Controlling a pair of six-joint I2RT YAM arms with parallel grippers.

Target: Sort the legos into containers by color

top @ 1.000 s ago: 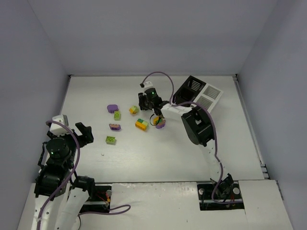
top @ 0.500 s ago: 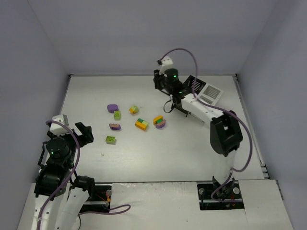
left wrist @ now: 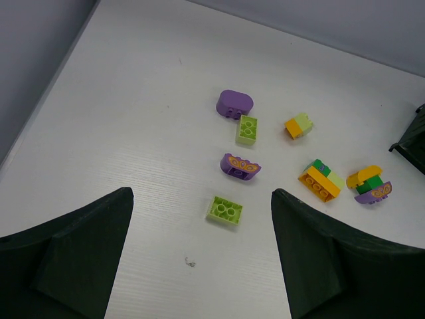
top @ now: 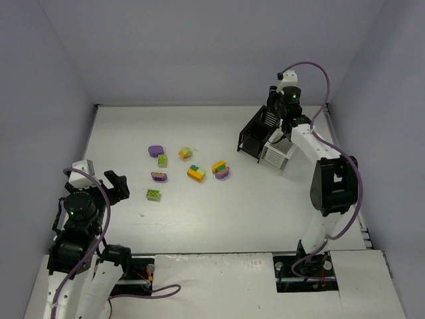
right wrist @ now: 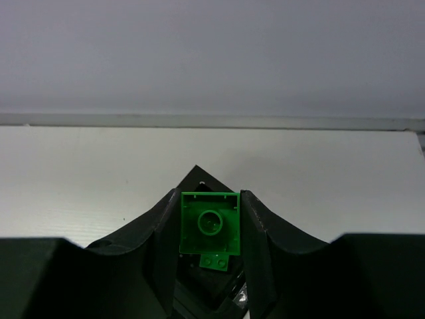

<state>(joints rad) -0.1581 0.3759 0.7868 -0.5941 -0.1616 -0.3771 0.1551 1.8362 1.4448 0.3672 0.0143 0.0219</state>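
Observation:
Next, my right gripper comes down a little over the far section of the black bin and releases the dark green brick, since a matching green one lies there.
My right gripper (top: 274,121) is over the black half of the containers (top: 255,137) at the back right, with the white half (top: 279,153) beside it. In the right wrist view it (right wrist: 210,220) is shut on a dark green brick (right wrist: 210,226). A second dark green brick (right wrist: 216,262) lies below in the black bin (right wrist: 199,181). Several legos lie mid-table: purple (top: 155,150), lime (top: 162,160), orange-lime (top: 184,153), purple-orange (top: 159,175), lime (top: 153,194), and two stacks (top: 195,172) (top: 221,169). My left gripper (top: 113,185) is open, and in the left wrist view it (left wrist: 200,196) is just short of the lime brick (left wrist: 225,210).
Grey walls enclose the white table on the left, back and right. The bin cluster stands close to the back right corner. The right arm's purple cable (top: 312,66) loops above the bins.
My right arm swung from the legos at mid-table to the bins at the back right, carrying the dark green brick. The bin cluster still sits where it was. The left arm is still.

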